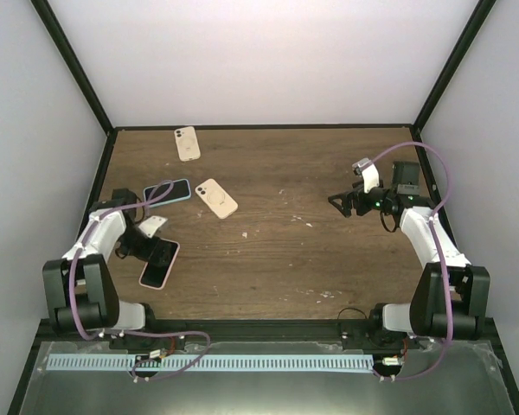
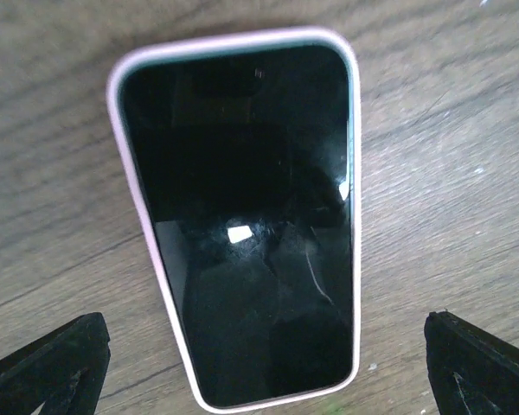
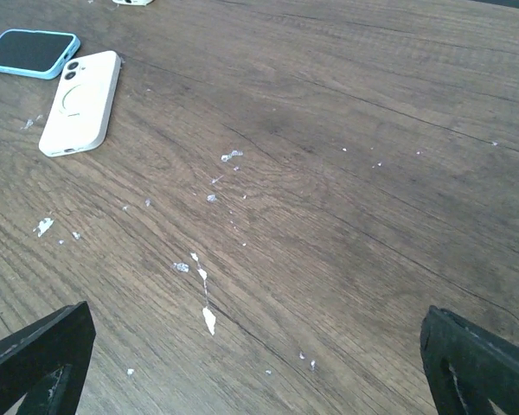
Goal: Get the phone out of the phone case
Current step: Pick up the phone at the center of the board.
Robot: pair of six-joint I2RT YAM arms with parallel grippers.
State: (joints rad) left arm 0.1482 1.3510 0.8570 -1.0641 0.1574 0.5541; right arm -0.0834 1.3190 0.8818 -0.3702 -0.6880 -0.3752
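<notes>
The open fingers of my left gripper are wider apart than the pink case's long sides. My left gripper will move straight down over the middle of the black-screened phone [image 1: 159, 265] [image 2: 255, 242] next.
A phone [image 2: 251, 216] with a dark screen lies face up in a pale pink phone case [image 2: 137, 199] on the wooden table. In the top view that phone [image 1: 159, 263] is at the near left. My left gripper [image 1: 151, 251] hovers just above its far end. In the left wrist view the left gripper [image 2: 264, 372] is open, with a black fingertip on either side of the phone's near end, wider than the case and apart from it. My right gripper [image 1: 339, 204] hangs open over bare wood at the right, and the right gripper [image 3: 258, 367] holds nothing.
A phone in a light blue case [image 1: 167, 192] lies just beyond the left arm. A cream case [image 1: 216, 198] lies back up beside it, another [image 1: 187, 143] near the back edge. In the right wrist view, cream case [image 3: 80, 102] and blue one [image 3: 28, 52] are far left. White flecks dot the wood.
</notes>
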